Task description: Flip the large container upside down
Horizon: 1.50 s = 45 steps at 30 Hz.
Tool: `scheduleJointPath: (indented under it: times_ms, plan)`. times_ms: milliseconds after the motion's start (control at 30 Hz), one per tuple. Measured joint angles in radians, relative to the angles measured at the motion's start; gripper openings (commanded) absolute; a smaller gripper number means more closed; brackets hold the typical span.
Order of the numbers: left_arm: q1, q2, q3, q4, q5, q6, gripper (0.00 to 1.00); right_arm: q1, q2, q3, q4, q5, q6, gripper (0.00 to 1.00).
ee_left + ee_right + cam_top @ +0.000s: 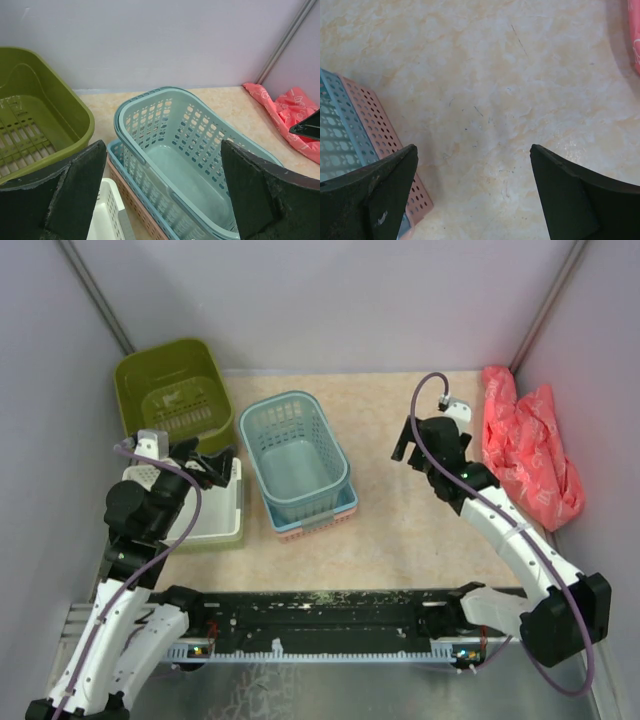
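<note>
My right gripper is facing the long side of the basket, so it should next go to the left in the top view, then down onto the teal lattice basket's long side rim (335,437).
The large container (168,390) is a deep olive-green tub at the back left corner. It stands with its opening up and its slotted bottom showing inside. In the left wrist view its rim and inside (35,125) fill the left side. My left gripper (208,468) hovers open just in front and to the right of the tub, over a white tray, with nothing between its fingers (82,185). My right gripper (404,448) is open over bare table right of the baskets, far from the tub. Its fingers (385,185) hold nothing.
A teal lattice basket (293,455) sits nested in blue and pink baskets (385,135) at the table's middle, right of the tub. A pale tray with a white insert (218,512) lies under the left gripper. A pink plastic bag (525,445) is against the right wall.
</note>
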Motion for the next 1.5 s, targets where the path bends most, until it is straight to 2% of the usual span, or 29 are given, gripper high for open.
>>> scheduleJointPath:
  times_ms: [300,533,733,967,1133,1333,1500]
  plan:
    - [0.0,0.006,0.0,0.02,0.006,0.001,1.0,0.0,-0.006,-0.005,0.029,0.005,0.006,0.95]
    - [0.0,0.1,0.081,-0.057,0.076,0.008,1.0,0.0,-0.071,-0.048,0.057,0.037,0.018,0.95]
    - [0.0,0.146,0.126,-0.118,0.14,0.008,1.0,0.0,-0.113,-0.073,0.078,0.024,-0.039,0.95]
    - [0.0,0.228,0.197,-0.218,0.156,0.005,1.0,0.0,-0.115,-0.058,0.124,-0.071,-0.112,0.95]
    - [0.0,0.242,0.209,-0.285,0.13,-0.01,1.0,0.027,-0.029,0.047,0.174,-0.203,-0.121,0.95]
    - [0.0,0.227,0.219,-0.32,0.086,-0.02,1.0,0.172,0.184,0.292,0.154,-0.261,-0.159,0.95]
    - [0.0,0.188,0.218,-0.327,0.048,-0.03,1.0,0.22,0.336,0.416,0.09,-0.289,-0.189,0.95]
